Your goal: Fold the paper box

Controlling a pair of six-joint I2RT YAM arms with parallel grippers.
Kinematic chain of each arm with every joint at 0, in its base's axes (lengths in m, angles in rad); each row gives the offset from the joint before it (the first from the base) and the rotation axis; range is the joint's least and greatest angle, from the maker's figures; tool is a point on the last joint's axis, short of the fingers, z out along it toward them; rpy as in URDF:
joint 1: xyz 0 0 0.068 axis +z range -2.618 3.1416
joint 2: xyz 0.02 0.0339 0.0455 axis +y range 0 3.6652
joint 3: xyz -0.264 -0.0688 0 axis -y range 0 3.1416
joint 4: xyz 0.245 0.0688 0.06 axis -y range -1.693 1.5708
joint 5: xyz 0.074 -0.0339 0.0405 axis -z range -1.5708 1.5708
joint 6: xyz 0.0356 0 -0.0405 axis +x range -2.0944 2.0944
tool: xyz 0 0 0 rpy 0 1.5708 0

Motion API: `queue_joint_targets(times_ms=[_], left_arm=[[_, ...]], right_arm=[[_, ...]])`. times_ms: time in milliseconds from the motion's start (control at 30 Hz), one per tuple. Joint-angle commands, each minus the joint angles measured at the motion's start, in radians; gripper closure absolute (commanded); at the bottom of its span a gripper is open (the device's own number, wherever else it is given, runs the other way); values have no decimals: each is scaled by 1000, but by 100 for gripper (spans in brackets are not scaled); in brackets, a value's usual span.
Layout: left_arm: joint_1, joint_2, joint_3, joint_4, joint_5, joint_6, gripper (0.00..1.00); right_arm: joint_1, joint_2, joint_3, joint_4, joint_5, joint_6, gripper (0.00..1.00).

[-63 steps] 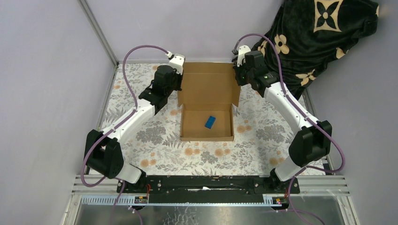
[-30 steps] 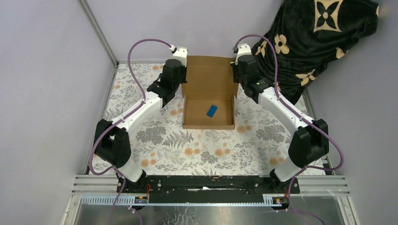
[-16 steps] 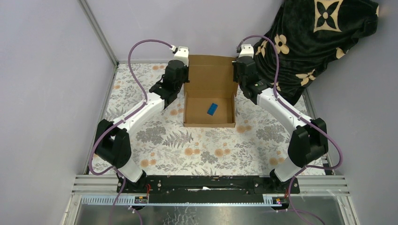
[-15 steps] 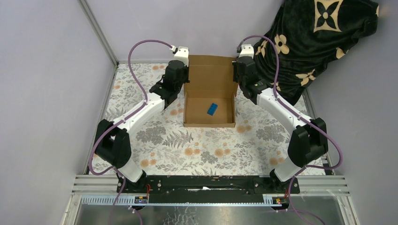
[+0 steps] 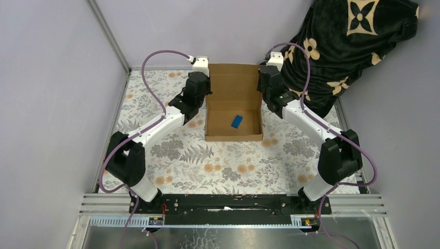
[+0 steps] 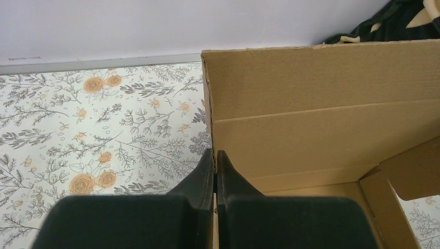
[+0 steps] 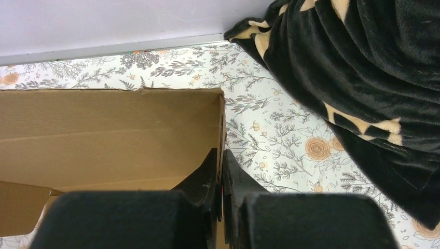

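The lid's edge goes back and down in my right gripper toward the base's near side (image 5: 249,138) next for release, as that side lies back of and below the gripper.
The paper box (image 5: 233,101) is brown corrugated cardboard with its base walls standing and its lid tilted up at the far side. My left gripper (image 5: 206,96) is shut on the left edge of the paper box lid (image 6: 311,119); the thin cardboard sits between the black fingers (image 6: 207,171). On the other side my right gripper (image 5: 261,93) is shut on the lid's right edge (image 7: 222,124), its fingers (image 7: 231,174) pinching the sheet. A small blue object (image 5: 236,121) lies inside the base.
A black blanket with tan flowers (image 5: 353,41) hangs at the far right, close to my right arm, and shows in the right wrist view (image 7: 363,78). The floral tablecloth (image 5: 171,150) covers the table. Grey walls and a metal rail (image 5: 109,36) bound the left and back.
Both grippers have moved slightly at the same height with the lid edges, keeping the lid tilted up. The box base has slid slightly to the right and back.
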Motion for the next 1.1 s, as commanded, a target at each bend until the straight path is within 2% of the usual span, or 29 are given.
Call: queue_joint_targets(times_ms=[0, 1067], left_arm=[[-53, -14, -25, 89, 31, -59, 100], [-169, -121, -221, 136, -61, -103, 100]], right_arm=[[53, -36, -38, 98, -34, 56, 100], [130, -165, -240, 136, 38, 83, 100]])
